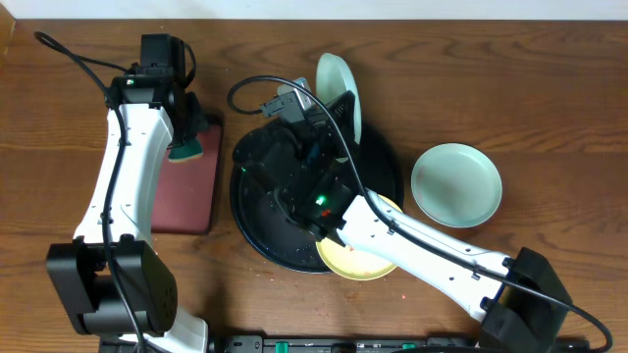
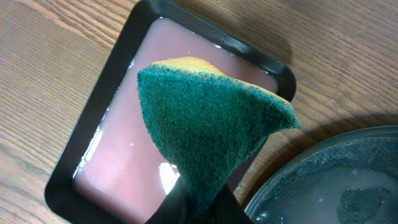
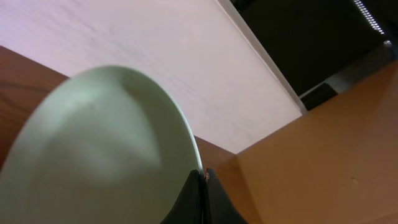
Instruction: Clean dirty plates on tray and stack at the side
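My right gripper lowers and tilts to the black tray's side (image 1: 380, 162) below, by the second blue-green plate, next. It lays the upright plate flat, then releases.
My right gripper (image 1: 329, 116) is shut on the rim of a pale blue-green plate (image 1: 336, 83) and holds it on edge above the far side of the round black tray (image 1: 255, 230). In the right wrist view the plate (image 3: 99, 149) fills the left, pinched between the fingers (image 3: 204, 180). A pale yellow plate (image 1: 353, 263) lies at the tray's near right rim, partly under my right arm. A second blue-green plate (image 1: 456, 184) lies on the table to the right. My left gripper (image 1: 186, 137) is shut on a green and yellow sponge (image 2: 205, 130) over the dark red tray.
The rectangular dark red tray (image 1: 186, 191) lies left of the black tray; the left wrist view shows pinkish liquid in it (image 2: 124, 162). The black tray's wet rim (image 2: 336, 180) is close to its right. A wall runs along the table's far edge.
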### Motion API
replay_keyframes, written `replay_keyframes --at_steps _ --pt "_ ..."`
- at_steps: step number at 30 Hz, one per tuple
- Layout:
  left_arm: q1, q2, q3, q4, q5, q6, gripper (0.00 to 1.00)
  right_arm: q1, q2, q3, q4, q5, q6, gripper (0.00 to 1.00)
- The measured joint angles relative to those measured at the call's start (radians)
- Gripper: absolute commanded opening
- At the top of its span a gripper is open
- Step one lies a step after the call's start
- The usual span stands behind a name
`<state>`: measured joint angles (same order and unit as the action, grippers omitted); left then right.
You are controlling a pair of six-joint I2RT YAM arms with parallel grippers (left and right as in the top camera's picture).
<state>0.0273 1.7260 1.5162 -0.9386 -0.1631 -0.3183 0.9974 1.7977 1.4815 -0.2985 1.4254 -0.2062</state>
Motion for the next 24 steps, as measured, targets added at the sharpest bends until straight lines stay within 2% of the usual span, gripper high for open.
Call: replay_keyframes --at_steps 5,9,14,17,24 --pt "0.000 0.000 0.000 0.000 0.000 0.000 0.08 0.000 0.000 0.000 -0.058 -0.024 -0.002 0.01" --pt "0.000 0.000 0.000 0.000 0.001 0.000 0.07 -0.004 0.000 0.003 -0.223 -0.165 0.093 0.01" --pt "0.000 0.000 0.000 0.000 0.000 0.000 0.07 -0.077 0.000 0.004 -0.370 -0.528 0.269 0.01" --pt "0.000 0.000 0.000 0.000 0.001 0.000 0.07 -0.199 0.000 0.004 -0.389 -0.791 0.345 0.01" --pt "0.000 0.000 0.000 0.000 0.001 0.000 0.07 -0.435 0.000 0.004 -0.393 -1.305 0.409 0.01"
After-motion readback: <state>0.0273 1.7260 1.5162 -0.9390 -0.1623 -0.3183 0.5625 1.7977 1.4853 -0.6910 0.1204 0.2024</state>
